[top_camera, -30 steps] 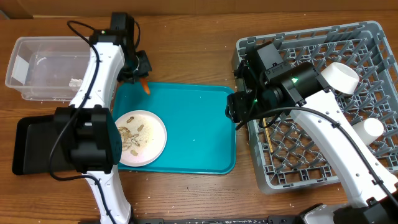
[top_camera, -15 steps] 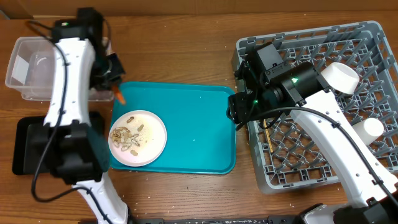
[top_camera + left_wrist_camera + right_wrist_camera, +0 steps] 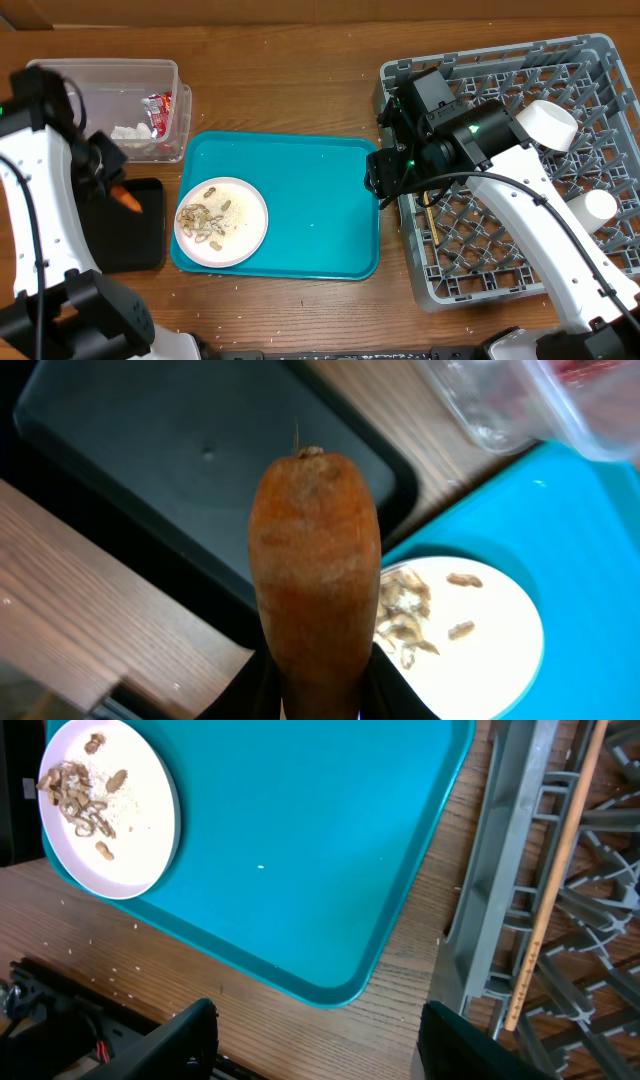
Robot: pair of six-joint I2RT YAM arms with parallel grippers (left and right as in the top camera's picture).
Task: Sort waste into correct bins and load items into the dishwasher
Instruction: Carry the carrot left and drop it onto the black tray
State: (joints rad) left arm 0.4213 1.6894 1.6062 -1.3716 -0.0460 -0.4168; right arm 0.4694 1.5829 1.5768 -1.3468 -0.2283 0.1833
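My left gripper will next move the small orange carrot back and down into the black tray to release it, as the tray's empty bottom is below and slightly back.
My left gripper is shut on the small orange carrot, which it holds above the black tray. The left wrist view shows the carrot sticking up from between the jaws, over the black tray. The clear tub holds a red wrapper and a white tissue. A round plate with beige scraps lies on the teal tray. My right gripper is open and empty over the gap between the teal tray and the grey dish rack.
In the rack sit a white bowl, a small white cup and a wooden chopstick. The teal tray lies between the bins and the rack. Bare wooden table shows along the back edge.
My left arm has swung from the teal tray's back-left corner, past the clear tub, to above the black tray, carrying the carrot. The right arm has not moved.
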